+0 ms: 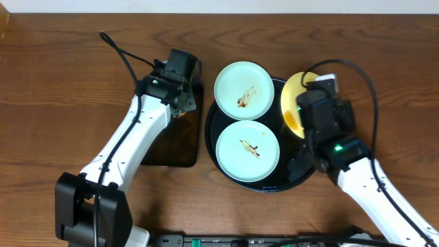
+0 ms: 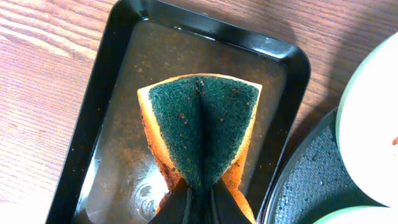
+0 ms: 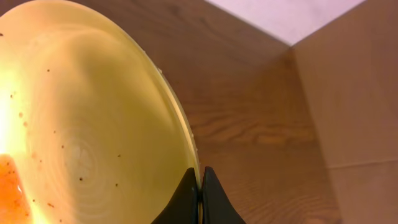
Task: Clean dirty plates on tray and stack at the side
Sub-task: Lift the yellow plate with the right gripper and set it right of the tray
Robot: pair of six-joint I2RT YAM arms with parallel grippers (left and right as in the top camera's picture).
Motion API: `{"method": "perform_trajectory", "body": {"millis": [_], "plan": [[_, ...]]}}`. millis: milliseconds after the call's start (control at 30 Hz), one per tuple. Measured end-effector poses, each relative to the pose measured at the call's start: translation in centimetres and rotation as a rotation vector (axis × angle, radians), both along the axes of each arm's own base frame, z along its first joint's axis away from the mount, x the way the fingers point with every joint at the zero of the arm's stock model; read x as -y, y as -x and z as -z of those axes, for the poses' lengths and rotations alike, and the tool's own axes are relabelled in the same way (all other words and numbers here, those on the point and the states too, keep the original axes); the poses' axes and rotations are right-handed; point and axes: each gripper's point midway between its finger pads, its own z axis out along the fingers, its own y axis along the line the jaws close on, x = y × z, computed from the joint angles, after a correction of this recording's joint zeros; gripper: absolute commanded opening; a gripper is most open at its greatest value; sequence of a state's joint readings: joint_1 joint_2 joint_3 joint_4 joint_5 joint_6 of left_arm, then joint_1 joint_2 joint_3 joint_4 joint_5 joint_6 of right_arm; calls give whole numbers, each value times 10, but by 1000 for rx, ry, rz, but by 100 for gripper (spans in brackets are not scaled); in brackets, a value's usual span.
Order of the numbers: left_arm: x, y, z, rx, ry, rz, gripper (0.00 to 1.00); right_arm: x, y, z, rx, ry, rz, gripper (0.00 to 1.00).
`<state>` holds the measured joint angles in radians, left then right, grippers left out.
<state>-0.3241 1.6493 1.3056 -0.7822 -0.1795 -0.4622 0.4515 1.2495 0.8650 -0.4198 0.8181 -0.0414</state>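
The tabletop beside the round tray is bare and open. My right gripper should next carry the yellow plate to the right in the overhead view and lower it flat.
Two mint-blue plates with brown smears lie on the round black tray (image 1: 218, 159): one (image 1: 244, 90) at its back, one (image 1: 247, 150) at its front. The yellow plate (image 1: 293, 101) stands tilted over the tray's right side, its rim pinched in my right gripper (image 3: 200, 180), which is shut on it; its face (image 3: 81, 130) carries brown specks. My left gripper (image 2: 200, 198) is shut on a folded orange sponge with a green scrub face (image 2: 202, 124), held over the small rectangular black tray (image 2: 112, 106).
The rectangular tray (image 1: 171, 147) sits left of the round tray, its bottom wet and brownish. Bare wooden tabletop (image 1: 62, 82) surrounds both. My left arm's black elbow joint is at the front left.
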Motion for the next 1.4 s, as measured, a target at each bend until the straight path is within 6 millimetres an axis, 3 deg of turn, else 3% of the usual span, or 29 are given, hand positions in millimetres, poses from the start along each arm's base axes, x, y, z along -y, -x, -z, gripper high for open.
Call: {"method": "perform_trajectory", "body": {"millis": [167,400,567,733,900,1067,1267,1400], "plan": [[-3,-1,0,0,0,-8,7,-9,2,-15,60,74,6,1],[-3,-1,0,0,0,-8,7,-3,3,-27,93,137,40,1],[-3,-1,0,0,0,-8,8,-1,2,-27,95,136,46,1],[-3,0,0,-2,0,-8,8,9,-1,-14,58,53,57,1],[-3,1,1,-7,-2,-8,7,46,-4,1,49,-93,171,1],[-4,1,1,-9,-2,-8,8,103,1,15,55,-254,340,1],[-4,3,1,-14,-5,-8,7,177,30,36,85,-469,601,1],[-4,3,2,-18,-6,-8,7,211,46,51,100,-557,728,1]]}}
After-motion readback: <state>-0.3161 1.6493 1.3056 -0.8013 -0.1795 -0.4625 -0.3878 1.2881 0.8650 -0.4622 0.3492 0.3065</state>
